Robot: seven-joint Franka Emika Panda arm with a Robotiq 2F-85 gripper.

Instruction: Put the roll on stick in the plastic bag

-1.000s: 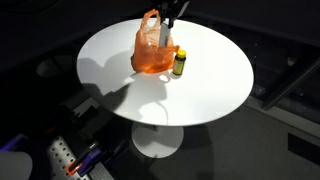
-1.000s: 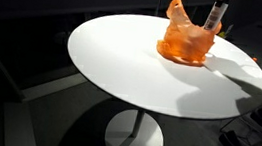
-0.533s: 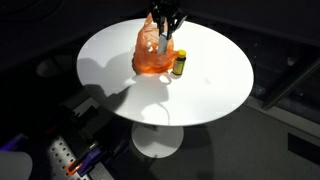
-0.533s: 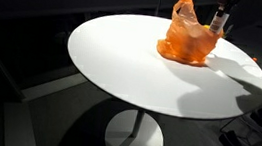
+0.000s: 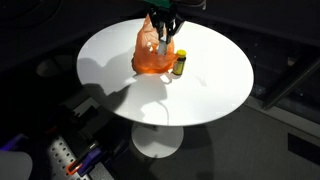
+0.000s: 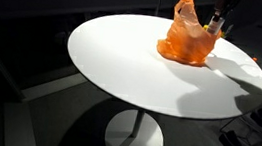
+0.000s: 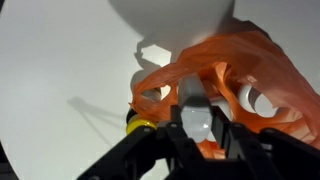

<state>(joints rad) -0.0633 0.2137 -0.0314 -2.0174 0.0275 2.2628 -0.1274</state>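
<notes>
My gripper will next move down toward the bag's opening (image 7: 211, 80) and let go of the grey-white roll-on stick (image 7: 195, 115) there, because the stick's lower end already points in between the orange sides.
An orange plastic bag (image 5: 152, 52) stands on the round white table (image 5: 200, 90); it shows in both exterior views (image 6: 185, 39) and fills part of the wrist view (image 7: 235, 75), with bare table at the left. My gripper (image 5: 163, 38) is above the bag's right side, shut on a grey-white roll-on stick (image 7: 195, 115) that points down at the bag's opening. In an exterior view the stick (image 6: 216, 21) hangs at the bag's far edge. A small bottle with a yellow cap (image 5: 179, 63) stands beside the bag; it also shows in the wrist view (image 7: 137, 122).
The table edge (image 6: 101, 74) drops to a dark floor. Dark equipment and cables (image 5: 70, 150) lie below the table.
The gripper with the stick has moved down a little and closer over the bag. The bag's top has shifted and changed shape; the small bottle has not moved.
</notes>
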